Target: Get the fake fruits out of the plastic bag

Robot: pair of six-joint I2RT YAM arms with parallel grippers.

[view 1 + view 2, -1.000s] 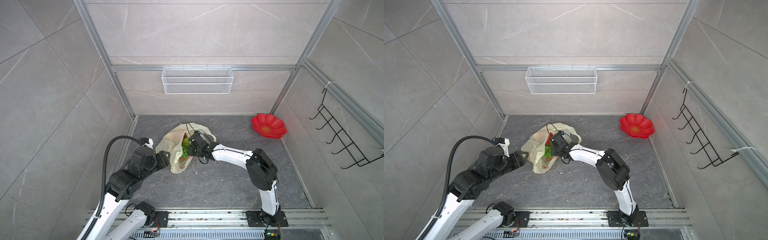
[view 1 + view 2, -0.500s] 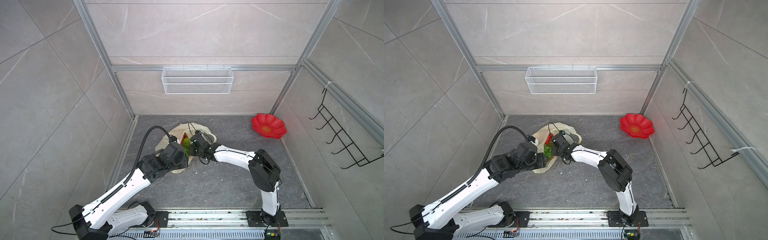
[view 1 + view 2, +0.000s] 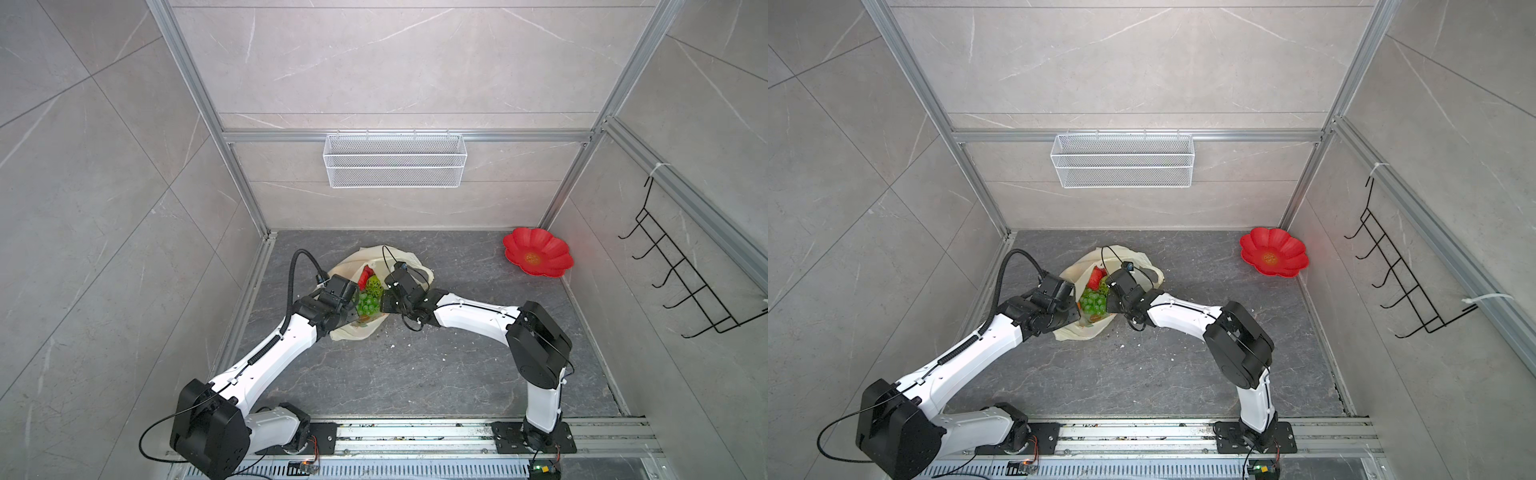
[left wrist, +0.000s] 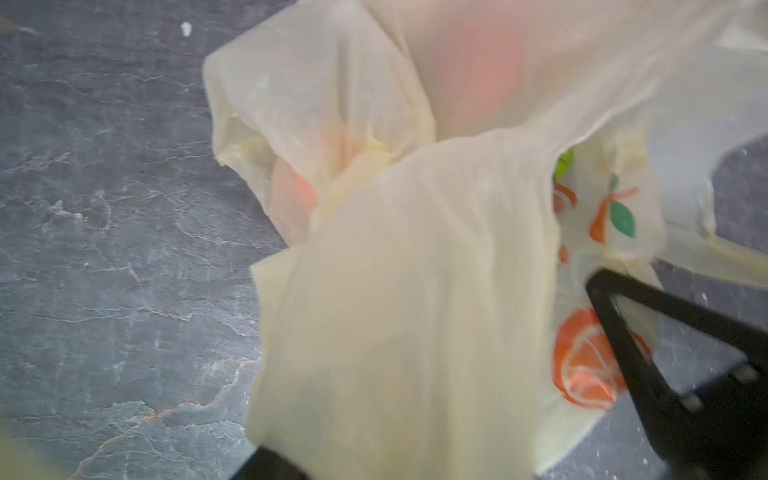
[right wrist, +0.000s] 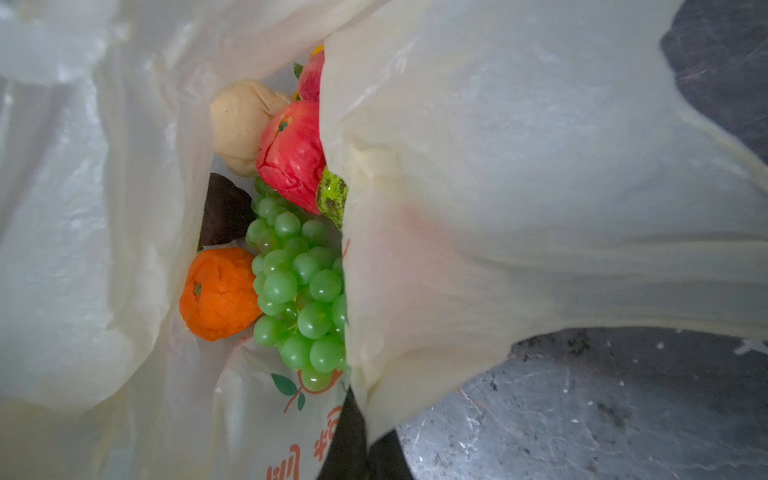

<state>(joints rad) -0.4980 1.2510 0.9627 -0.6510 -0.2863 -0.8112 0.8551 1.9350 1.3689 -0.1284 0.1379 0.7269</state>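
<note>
I need to move the pinched bag edge down toward the floor beside the grape bunch with my right gripper next and release it, as that spot is below the gripper.
The pale-yellow plastic bag (image 3: 353, 330) (image 3: 1077, 330) lies on the dark floor left of centre, its mouth open between both grippers. Inside it the fake fruits show: a green grape bunch (image 3: 368, 306) (image 3: 1093, 303) (image 5: 299, 291), a red fruit (image 3: 365, 274) (image 5: 291, 153), a green knobbly fruit (image 3: 375, 284) (image 5: 332, 195), an orange (image 5: 220, 293) and a beige ball (image 5: 241, 124). My right gripper (image 3: 384, 305) (image 5: 361, 415) is shut on the bag's right edge. My left gripper (image 3: 354, 308) (image 4: 432, 374) is at the left edge, its fingers (image 4: 665, 353) apart with a fold of the bag (image 4: 415, 270) draped between them.
A red flower-shaped plate (image 3: 536, 257) (image 3: 1273, 257) sits in the far right corner. A white wire basket (image 3: 395, 160) hangs on the back wall and a black hook rack (image 3: 681, 282) on the right wall. Tiled walls close three sides.
My left arm has swung in from the left side and its gripper now sits at the bag's left edge. The right gripper has kept its hold. More of the fruit shows.
</note>
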